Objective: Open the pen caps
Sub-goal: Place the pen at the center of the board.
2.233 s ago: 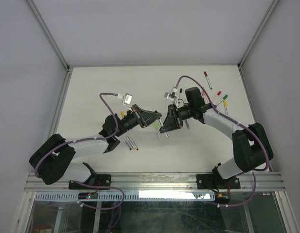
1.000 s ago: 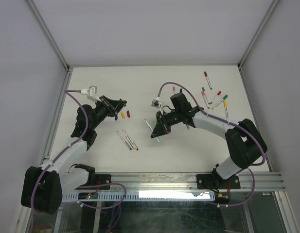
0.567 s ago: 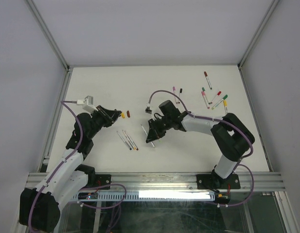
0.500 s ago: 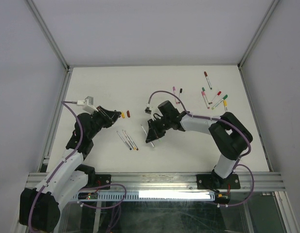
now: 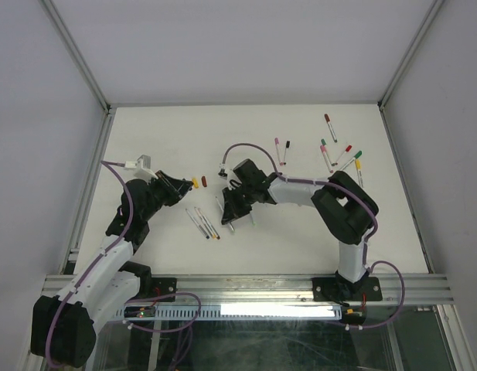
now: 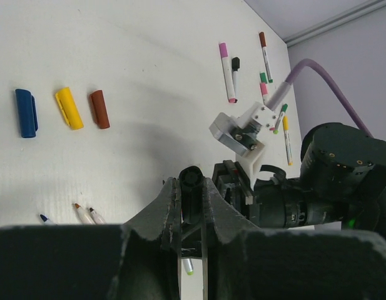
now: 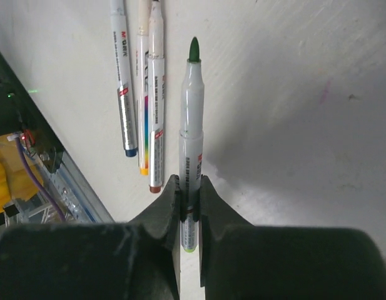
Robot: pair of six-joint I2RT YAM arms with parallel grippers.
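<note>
The row of caps ends at bare table (image 6: 131, 111) beside the dark red cap. I need to move my left gripper to the right in the top view next, then down there, and let go of the cap it holds.
My left gripper (image 6: 193, 187) is shut on a dark pen cap (image 6: 193, 178), seen end-on between the jaws. In the top view this gripper (image 5: 184, 188) is raised at the left, next to the loose caps. A blue cap (image 6: 25, 112), a yellow cap (image 6: 69, 107) and a dark red cap (image 6: 99, 109) lie in a row on the table; the yellow (image 5: 195, 182) and dark red (image 5: 204, 181) caps show from above. My right gripper (image 7: 190, 194) is shut on an uncapped green-tipped pen barrel (image 7: 191, 112), low over the table (image 5: 229, 215).
Three uncapped pen barrels (image 7: 142, 94) lie side by side left of the held pen, and show from above (image 5: 204, 222). Several capped pens (image 5: 335, 151) lie scattered at the back right, also in the left wrist view (image 6: 227, 69). The table's near rail (image 5: 246, 287) runs along the front.
The grippers have parted. My left gripper carried the dark cap left to the loose caps. My right gripper carried the green-tipped pen left and down towards the uncapped barrels.
</note>
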